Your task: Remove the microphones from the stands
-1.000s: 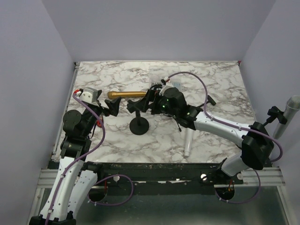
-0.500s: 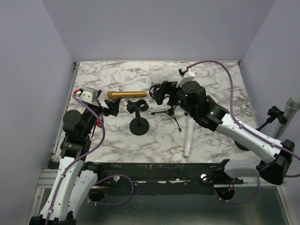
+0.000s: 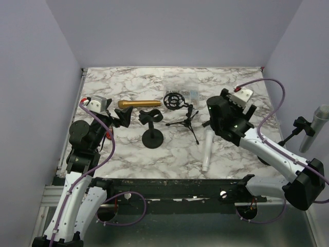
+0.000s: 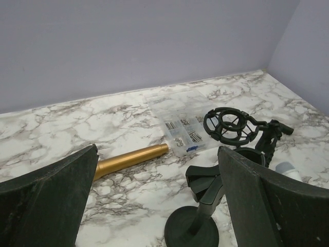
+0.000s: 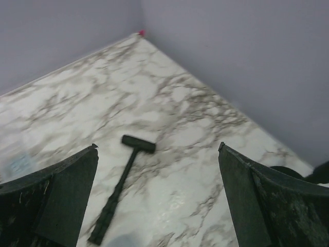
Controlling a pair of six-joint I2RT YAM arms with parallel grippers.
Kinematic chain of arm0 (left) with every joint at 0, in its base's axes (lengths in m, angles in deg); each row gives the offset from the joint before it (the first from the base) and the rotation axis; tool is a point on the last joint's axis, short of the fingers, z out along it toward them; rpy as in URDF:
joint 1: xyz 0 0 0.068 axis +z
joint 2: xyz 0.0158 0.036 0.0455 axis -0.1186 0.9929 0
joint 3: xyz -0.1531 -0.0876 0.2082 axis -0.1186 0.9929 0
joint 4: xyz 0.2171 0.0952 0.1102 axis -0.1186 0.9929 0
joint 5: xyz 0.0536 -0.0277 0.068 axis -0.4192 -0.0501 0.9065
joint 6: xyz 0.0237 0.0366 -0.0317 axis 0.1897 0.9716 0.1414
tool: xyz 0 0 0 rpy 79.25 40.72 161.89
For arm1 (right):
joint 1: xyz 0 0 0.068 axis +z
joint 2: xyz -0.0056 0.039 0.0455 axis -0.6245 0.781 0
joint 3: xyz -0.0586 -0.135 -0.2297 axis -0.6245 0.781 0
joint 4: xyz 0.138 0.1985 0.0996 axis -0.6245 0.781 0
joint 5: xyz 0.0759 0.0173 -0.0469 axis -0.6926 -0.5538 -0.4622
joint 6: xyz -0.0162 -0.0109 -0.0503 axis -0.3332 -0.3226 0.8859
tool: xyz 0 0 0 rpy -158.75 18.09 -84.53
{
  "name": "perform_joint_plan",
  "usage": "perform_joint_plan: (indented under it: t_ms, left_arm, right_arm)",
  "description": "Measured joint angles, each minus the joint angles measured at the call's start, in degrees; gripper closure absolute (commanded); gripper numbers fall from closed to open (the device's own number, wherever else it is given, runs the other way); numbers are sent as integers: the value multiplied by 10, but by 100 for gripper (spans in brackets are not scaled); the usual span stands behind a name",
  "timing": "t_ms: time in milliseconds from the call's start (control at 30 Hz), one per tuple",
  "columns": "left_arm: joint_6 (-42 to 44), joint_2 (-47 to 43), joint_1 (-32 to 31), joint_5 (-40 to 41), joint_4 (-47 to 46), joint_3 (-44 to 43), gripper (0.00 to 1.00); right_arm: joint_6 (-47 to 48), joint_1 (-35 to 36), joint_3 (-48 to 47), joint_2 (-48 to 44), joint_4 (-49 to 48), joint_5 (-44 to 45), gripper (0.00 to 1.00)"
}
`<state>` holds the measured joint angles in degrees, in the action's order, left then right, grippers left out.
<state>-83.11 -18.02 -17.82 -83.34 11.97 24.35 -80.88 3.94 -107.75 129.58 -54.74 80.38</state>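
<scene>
The robot should turn its right gripper and lower it onto the silver microphone's black post, because the post stands below the gripper and to its right in the top view.
The gold microphone (image 3: 139, 103) lies flat on the marble table, left of the back middle, and also shows in the left wrist view (image 4: 131, 159). The black stand (image 3: 152, 137) has a round base and its clip (image 3: 150, 116) is empty; it also shows in the left wrist view (image 4: 198, 226). My left gripper (image 3: 122, 117) is open and empty, just left of the stand and in front of the microphone, with both between its fingers in the left wrist view (image 4: 158, 149). My right gripper (image 3: 237, 103) is open and empty, far right of the stand, facing the back right corner (image 5: 158, 146).
A small tripod (image 3: 185, 122) with a round shock mount (image 3: 175, 100) stands right of the stand. A clear box of screws (image 4: 182, 131) sits behind it. A white cylinder (image 3: 206, 152) lies front right. A black T-shaped rod (image 5: 121, 188) lies under my right gripper.
My right arm has pulled away from the stand, moving right and turning toward the back right corner, which uncovers the tripod and shock mount. The microphone, stand and left arm have not moved.
</scene>
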Motion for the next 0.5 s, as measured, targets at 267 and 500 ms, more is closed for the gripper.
perform_joint_plan:
  t_ms: [267, 500]
  left_arm:
    - [-6, 0, 0, -10, -4, 0, 1]
    - [-17, 3, 0, -28, -8, 0, 2]
  right_arm:
    - [-74, -118, 66, -10, 23, 72, 2]
    - [-199, -170, 90, -8, 116, 84, 3]
